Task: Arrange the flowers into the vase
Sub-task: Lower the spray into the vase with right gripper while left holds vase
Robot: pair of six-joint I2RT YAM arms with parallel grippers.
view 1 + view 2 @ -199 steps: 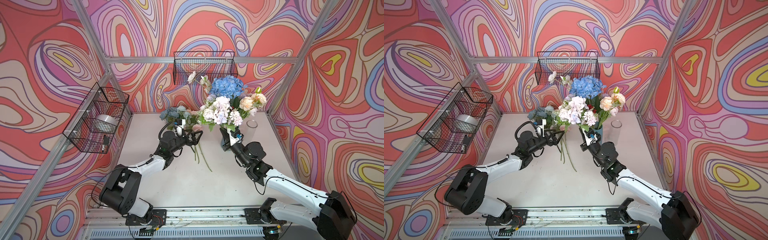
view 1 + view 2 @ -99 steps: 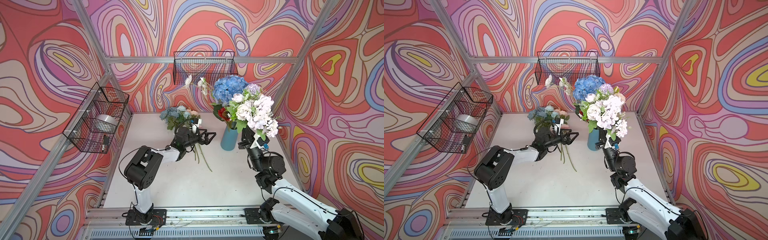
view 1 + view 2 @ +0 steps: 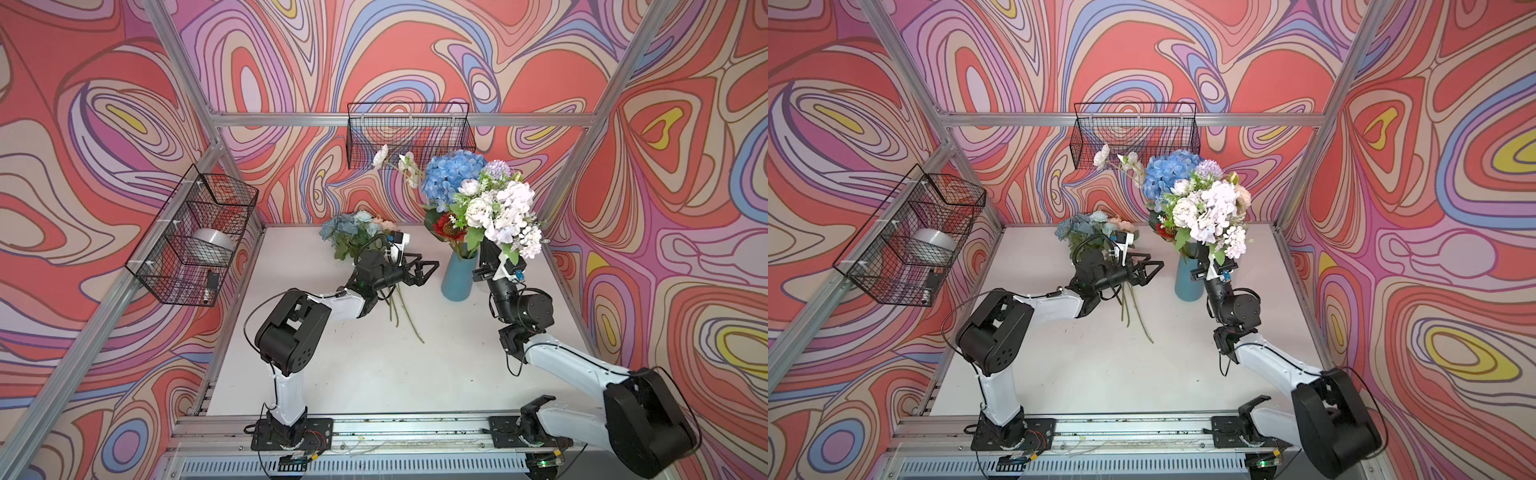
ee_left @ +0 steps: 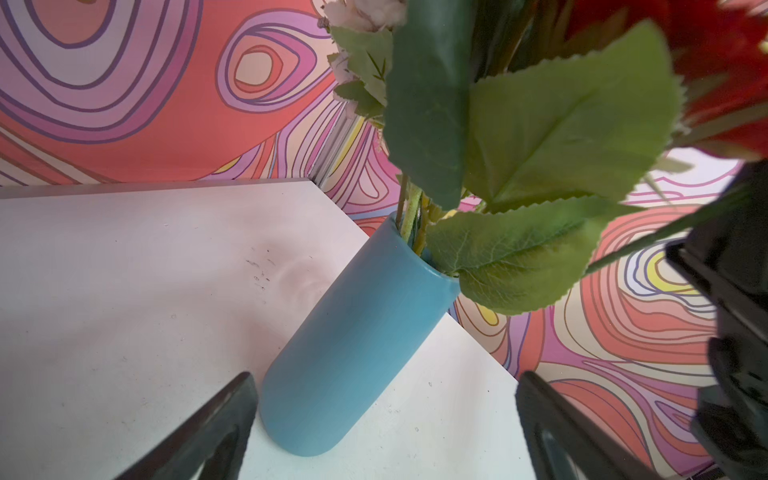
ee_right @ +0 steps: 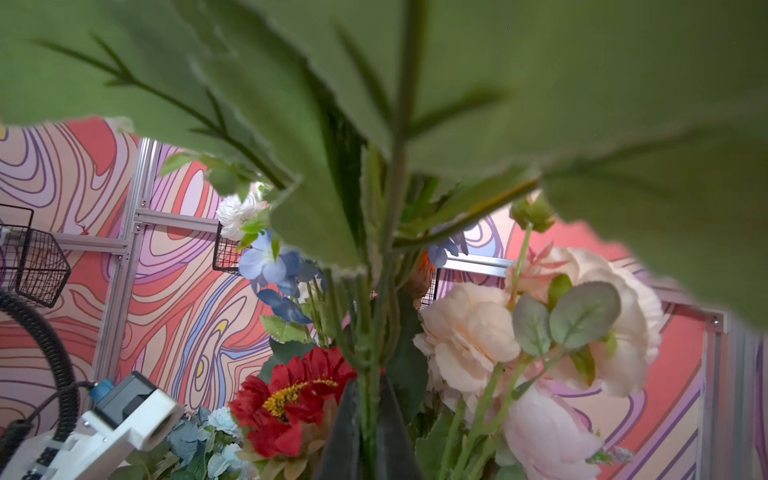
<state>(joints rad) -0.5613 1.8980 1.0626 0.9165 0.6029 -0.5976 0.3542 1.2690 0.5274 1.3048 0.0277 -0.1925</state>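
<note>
The robot's right gripper next needs to move outward over the vase's opening (image 3: 463, 254), lower the green stem in and let go of it, because that opening is farther out and below the gripper.
A blue vase (image 3: 456, 279) (image 3: 1187, 279) stands at the back of the white table. It holds a blue hydrangea (image 3: 451, 176), a red sunflower (image 3: 448, 226) and a sprig of white blossoms (image 3: 409, 166). My right gripper (image 3: 486, 246) (image 5: 368, 415) is shut on the green stem of a white, cream and lilac bunch (image 3: 505, 212). It holds the bunch upright, just right of the vase. My left gripper (image 3: 430, 273) (image 4: 386, 386) is open and empty, pointing at the vase (image 4: 357, 332) from the left. Dusty-blue roses (image 3: 353, 226) lie on the table behind it.
The roses' long stems (image 3: 401, 309) trail toward the middle of the table. A black wire basket (image 3: 409, 137) hangs on the back wall. Another wire basket (image 3: 195, 237) on the left wall holds a silver roll. Patterned walls close in three sides.
My right gripper carried the white bunch from the vase's left across to its right and upright. My left gripper, still open, moved right toward the vase as its arm reached out.
</note>
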